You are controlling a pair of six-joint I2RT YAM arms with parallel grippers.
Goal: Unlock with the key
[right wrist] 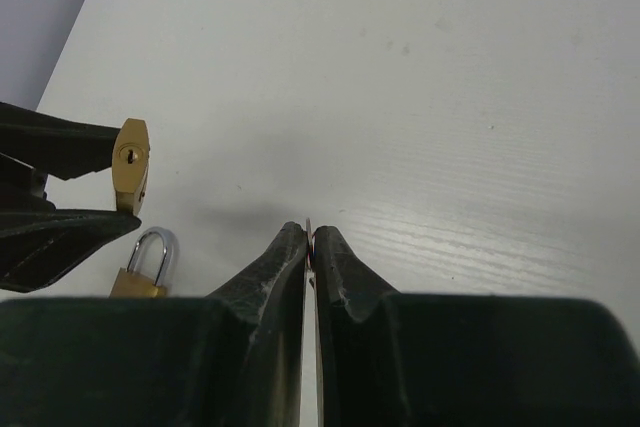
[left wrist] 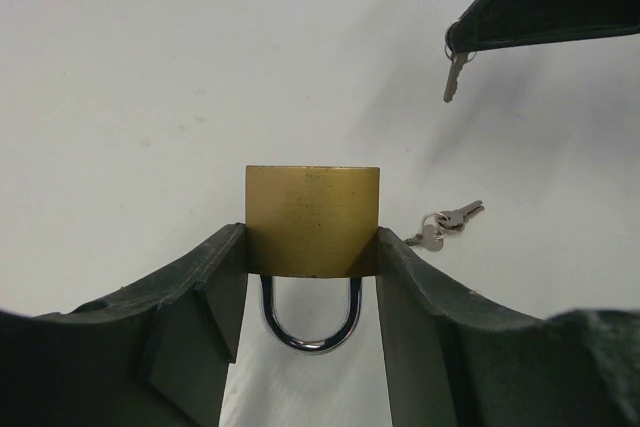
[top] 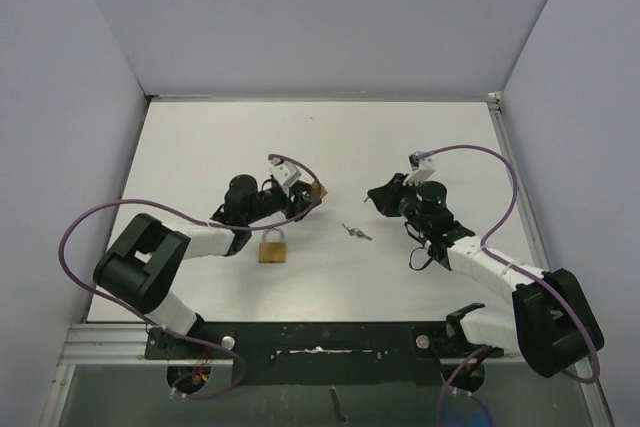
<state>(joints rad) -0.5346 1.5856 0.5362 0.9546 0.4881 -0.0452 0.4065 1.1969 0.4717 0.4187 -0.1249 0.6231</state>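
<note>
The brass padlock will go down to the bare tabletop below my left gripper, clear of the spare keys. My left gripper will tilt downward, lower it there and release it.
My left gripper is shut on a brass padlock, gripping its body by both sides, with the steel shackle pointing back toward the wrist. From above, this held padlock sits left of centre, lifted off the table. The right gripper is shut on a key, of which only a thin edge shows between the fingertips. In the left wrist view that key hangs below the right gripper, apart from the lock. The padlock's keyhole face is turned toward the right gripper.
A second brass padlock lies flat on the white table below the left gripper. A small bunch of spare keys lies on the table between the arms. Grey walls enclose the table on three sides.
</note>
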